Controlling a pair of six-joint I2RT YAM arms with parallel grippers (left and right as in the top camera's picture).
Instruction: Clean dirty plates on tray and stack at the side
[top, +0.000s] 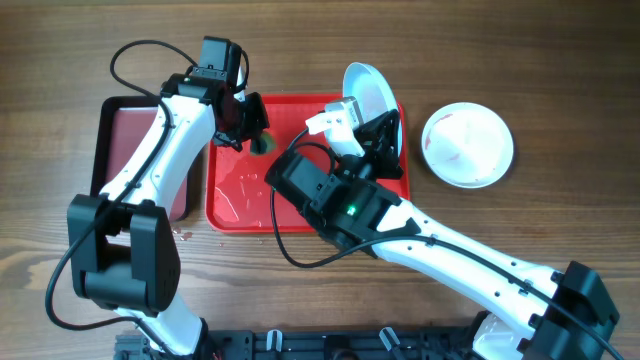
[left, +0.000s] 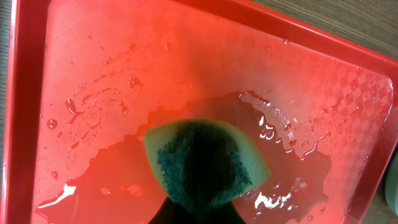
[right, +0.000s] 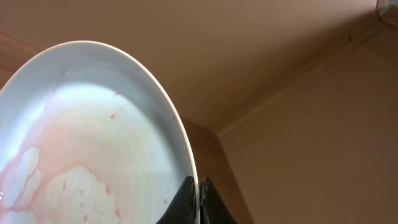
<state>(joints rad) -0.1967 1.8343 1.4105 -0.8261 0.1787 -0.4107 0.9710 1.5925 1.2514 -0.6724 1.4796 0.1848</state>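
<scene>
I should next move my left gripper left in the overhead view, down onto the maroon tray (top: 128, 148), and release the sponge: the tray's bottom is bare.
My right gripper (top: 385, 130) is shut on the rim of a pale mint-blue plate (top: 368, 92), held tilted on edge over the far right part of the red tray (top: 235, 205). In the right wrist view the plate (right: 93, 143) shows faint pink smears, with the jaws (right: 199, 199) clamped on its edge. My left gripper (top: 255, 135) is shut on a green sponge (left: 205, 162) held above the wet tray floor (left: 124, 81). A white plate (top: 467, 145) with red smears lies on the table right of the tray. A third plate is not in view.
A smaller black-rimmed maroon tray (top: 120, 140) lies left of the red tray, partly under my left arm. Water pools on the red tray floor. The wooden table extends on all sides.
</scene>
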